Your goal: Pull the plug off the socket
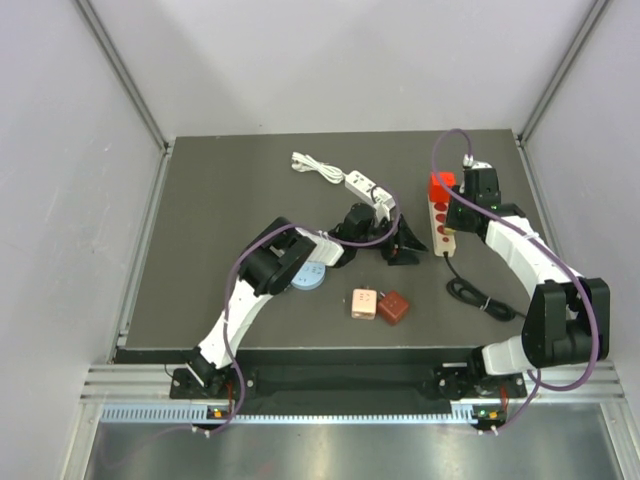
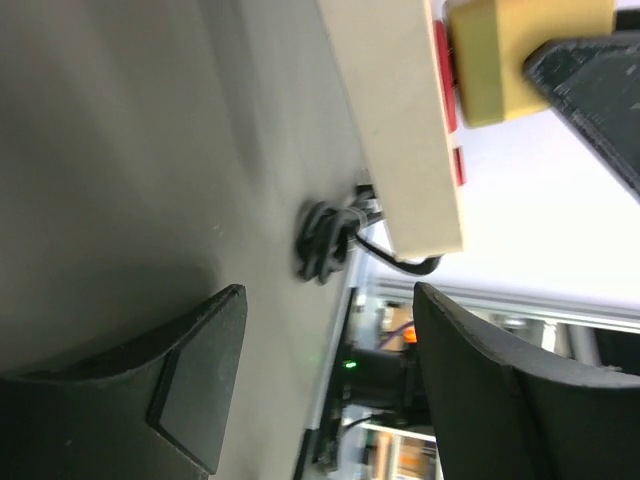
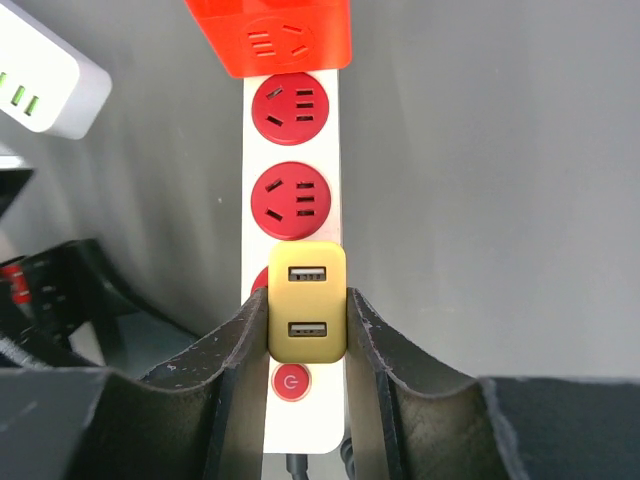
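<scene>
My right gripper will next pull the yellow plug up, then move it back and down to release it, as bare tabletop beside the brown cube is back from the gripper.
A cream power strip (image 3: 293,425) with red sockets is held up off the dark table. A yellow two-port USB plug (image 3: 307,302) sits in its third socket, just above the red power button. My right gripper (image 3: 307,308) is shut on the yellow plug, one finger on each side. In the top view the right gripper (image 1: 458,210) covers the plug on the strip (image 1: 441,236). My left gripper (image 2: 328,300) is open and empty, low over the table just left of the strip (image 2: 400,120), with the plug (image 2: 525,50) showing there too. It also shows in the top view (image 1: 405,247).
An orange cube plug (image 3: 270,35) sits on the strip's far end. The strip's black cable (image 1: 480,298) coils near the right arm. A white power strip (image 1: 365,187) with its cord lies farther back. A blue disc (image 1: 308,278), pink cube (image 1: 363,303) and brown cube (image 1: 393,307) lie near front.
</scene>
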Motion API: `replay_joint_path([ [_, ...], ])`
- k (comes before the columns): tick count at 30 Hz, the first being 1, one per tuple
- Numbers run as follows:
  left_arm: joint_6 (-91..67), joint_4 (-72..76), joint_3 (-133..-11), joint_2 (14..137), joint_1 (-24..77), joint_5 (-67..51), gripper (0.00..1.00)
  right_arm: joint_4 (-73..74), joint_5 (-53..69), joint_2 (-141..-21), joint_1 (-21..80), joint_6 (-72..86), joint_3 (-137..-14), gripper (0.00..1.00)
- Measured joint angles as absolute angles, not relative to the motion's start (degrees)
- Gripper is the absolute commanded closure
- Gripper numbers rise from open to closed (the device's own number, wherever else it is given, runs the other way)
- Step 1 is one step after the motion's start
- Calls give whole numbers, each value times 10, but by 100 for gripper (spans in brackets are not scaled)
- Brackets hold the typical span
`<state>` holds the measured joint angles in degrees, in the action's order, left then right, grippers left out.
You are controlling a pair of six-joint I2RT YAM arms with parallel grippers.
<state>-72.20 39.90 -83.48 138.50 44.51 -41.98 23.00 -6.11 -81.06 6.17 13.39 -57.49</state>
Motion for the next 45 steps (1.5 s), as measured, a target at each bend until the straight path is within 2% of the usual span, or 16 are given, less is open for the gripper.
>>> replay_joint_path([
  [10, -872, 528, -888, 1456, 453, -421, 30, 206, -50, -811, 61, 142, -566, 100],
  [23, -914, 561, -896, 1458, 457, -385, 28, 181, -54, -806, 65, 142, -542, 100],
  [29, -900, 528, -917, 1458, 467, -382, 42, 179, -60, -800, 68, 149, -539, 100],
  [34, -894, 497, -924, 1459, 476, -383, 45, 180, -68, -799, 74, 153, -539, 100],
  [37, -888, 478, -933, 1459, 478, -382, 55, 181, -73, -799, 78, 156, -539, 100],
  [41, -884, 444, -951, 1463, 478, -378, 100, 177, -88, -793, 85, 157, -531, 100],
  [45, -860, 401, -960, 1462, 479, -381, 100, 132, -130, -773, 109, 142, -486, 100],
])
